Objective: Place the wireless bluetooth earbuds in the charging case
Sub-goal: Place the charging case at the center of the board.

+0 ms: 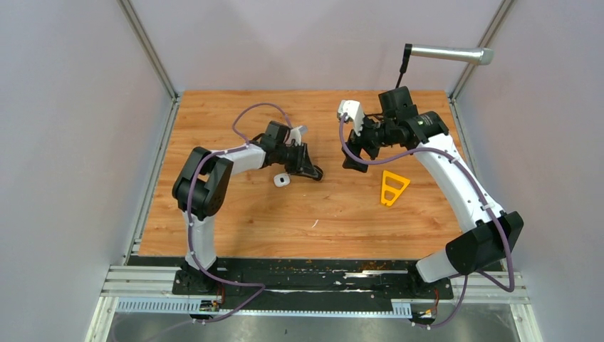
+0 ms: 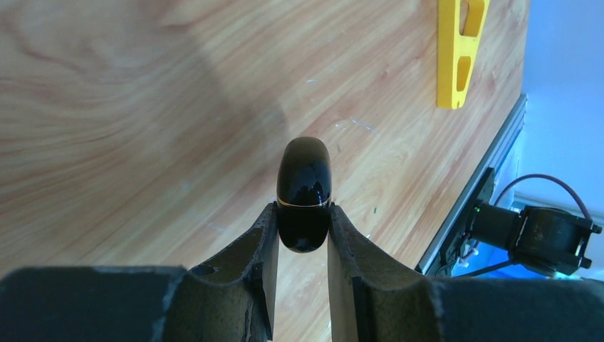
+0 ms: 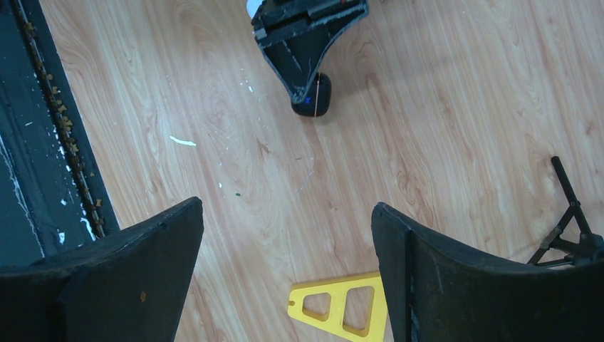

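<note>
The black charging case is hanging above the table, so the left gripper needs to go down next to the bare wood beside the white rounded object and let go of the case there.
A glossy black charging case (image 2: 304, 192) with a thin gold seam is closed and pinched at its lower half between the fingers of my left gripper (image 2: 303, 217), just above the wooden table. From above, that gripper (image 1: 314, 173) sits at mid-table. In the right wrist view the case (image 3: 314, 96) pokes out from the left fingers. My right gripper (image 3: 287, 214) hangs open and empty above the table, to the right of the case (image 1: 354, 162). The earbuds are out of view.
A small white rounded object (image 1: 281, 180) lies just left of the left gripper. A yellow triangular piece (image 1: 393, 187) lies right of centre. A thin white sliver (image 1: 314, 224) lies nearer the front edge. A black stand with a metal tube (image 1: 449, 53) rises at the back right.
</note>
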You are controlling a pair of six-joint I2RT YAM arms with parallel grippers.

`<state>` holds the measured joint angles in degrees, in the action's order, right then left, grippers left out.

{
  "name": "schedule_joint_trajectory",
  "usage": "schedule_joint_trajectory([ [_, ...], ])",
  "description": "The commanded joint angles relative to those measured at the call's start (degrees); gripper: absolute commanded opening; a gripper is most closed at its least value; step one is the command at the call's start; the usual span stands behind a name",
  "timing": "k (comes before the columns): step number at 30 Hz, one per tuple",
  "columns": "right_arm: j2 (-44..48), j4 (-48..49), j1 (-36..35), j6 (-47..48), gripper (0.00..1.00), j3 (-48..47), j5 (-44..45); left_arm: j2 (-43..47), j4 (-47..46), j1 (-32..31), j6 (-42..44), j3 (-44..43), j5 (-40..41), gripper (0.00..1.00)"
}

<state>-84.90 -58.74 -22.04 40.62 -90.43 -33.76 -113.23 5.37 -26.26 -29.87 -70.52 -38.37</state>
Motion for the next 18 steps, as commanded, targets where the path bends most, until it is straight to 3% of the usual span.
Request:
schedule_joint_trajectory([
  [1,2.7,2.3,0.2,-0.7,0.88,0.8,1.0,-0.7,0.3,-2.8,0.2,-4.2,0.6,0.19],
  [13,1.7,2.2,0.2,-0.6,0.88,-0.3,0.6,-2.5,5.2,-6.0,10.4,-4.6,1.4,0.22],
  [18,1.1,2.1,0.2,-0.7,0.88,-0.8,0.6,-1.9,6.5,-6.2,12.7,-4.7,2.2,0.29],
])
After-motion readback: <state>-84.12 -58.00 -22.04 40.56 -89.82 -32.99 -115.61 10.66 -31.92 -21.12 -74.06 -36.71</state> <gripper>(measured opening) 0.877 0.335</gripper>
